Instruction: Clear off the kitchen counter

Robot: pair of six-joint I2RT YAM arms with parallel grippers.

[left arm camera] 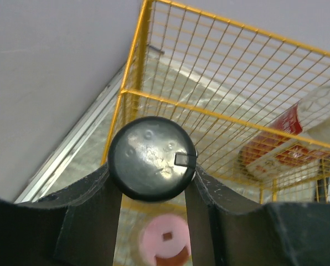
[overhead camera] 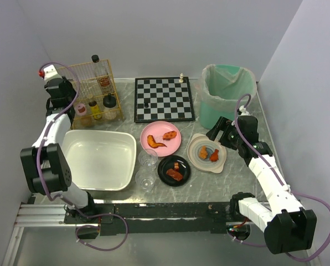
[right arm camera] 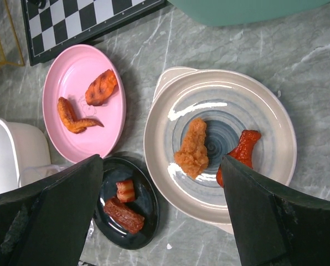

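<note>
The bottle in my left gripper moves down into the free gap in the rack (overhead camera: 96,83) between its end frame and the red-labelled bottle next.
The grey marble kitchen counter (overhead camera: 242,183) carries a pink plate (overhead camera: 154,130) with two wings, a black plate (overhead camera: 166,176) with meat pieces and a grey plate (overhead camera: 197,145) with two fried pieces. Two clear glasses (overhead camera: 147,159) stand beside the black plate. My left gripper (overhead camera: 70,104) is at the far left by the yellow wire rack (overhead camera: 96,83). In the left wrist view it (left arm camera: 152,174) is shut on a bottle's round black cap (left arm camera: 148,149). My right gripper (overhead camera: 217,133) is open above the grey plate (right arm camera: 170,100), its gap (right arm camera: 165,210) empty.
A white tub (overhead camera: 98,134) sits at the front left. A chessboard (overhead camera: 164,100) and a green bin (overhead camera: 226,94) stand at the back. The rack holds several bottles. A pink-capped bottle (left arm camera: 168,241) stands below my left gripper. The pink plate (right arm camera: 79,72) and black plate (right arm camera: 148,199) show in the right wrist view.
</note>
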